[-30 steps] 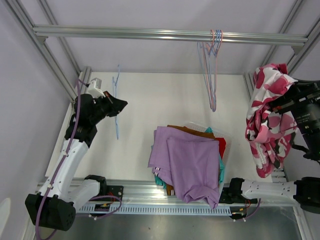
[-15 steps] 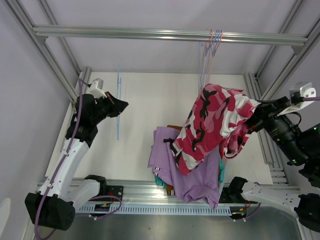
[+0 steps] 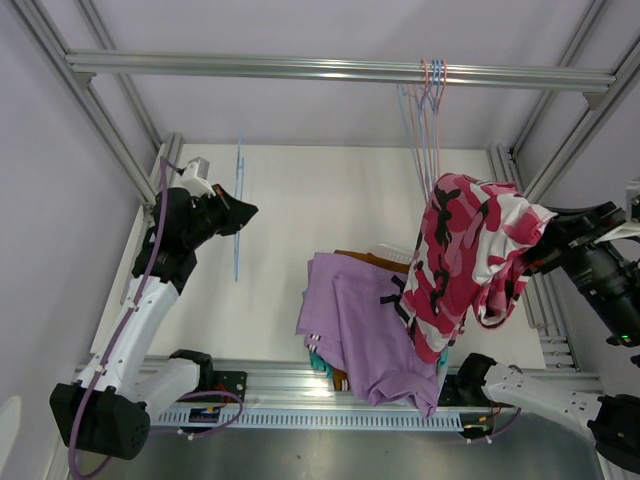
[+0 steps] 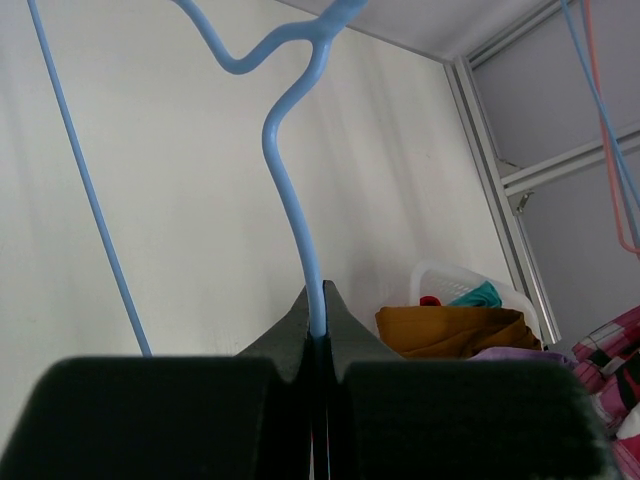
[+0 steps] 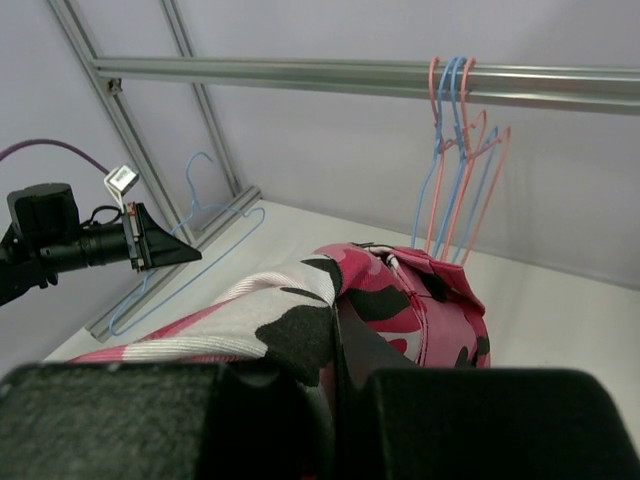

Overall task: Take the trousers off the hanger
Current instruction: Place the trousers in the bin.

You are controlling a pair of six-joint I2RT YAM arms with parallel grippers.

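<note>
The right gripper swings down and to the left in the top view next and releases, since lilac trousers (image 3: 368, 320) lie there and the hanger is empty.
The pink-white-black camouflage trousers (image 3: 462, 262) hang in the air at the right, above the right edge of the pile. My right gripper (image 3: 540, 252) is shut on their cloth; in the right wrist view the fabric (image 5: 300, 300) bunches between the jaws of that gripper (image 5: 338, 335). The empty blue hanger (image 3: 236, 255) stands upright at the left with my left gripper (image 3: 247, 211) shut on its wire. The left wrist view shows the hanger's shoulder wire, just below the neck (image 4: 290, 170), pinched at the tips of that gripper (image 4: 317, 300). Lilac trousers (image 3: 368, 320) top a pile with rust-brown (image 3: 385, 262) and red (image 3: 444, 290) ones beneath.
Several pink and blue hangers (image 3: 428, 120) hang empty from the metal rail (image 3: 300, 68) at the back right. A white basket (image 4: 450, 280) holds the pile. Aluminium frame posts (image 3: 110, 130) run along both sides.
The right arm swung the camouflage trousers from the far right to over the pile, then back a little to the right. The left arm and its hanger stayed put.
</note>
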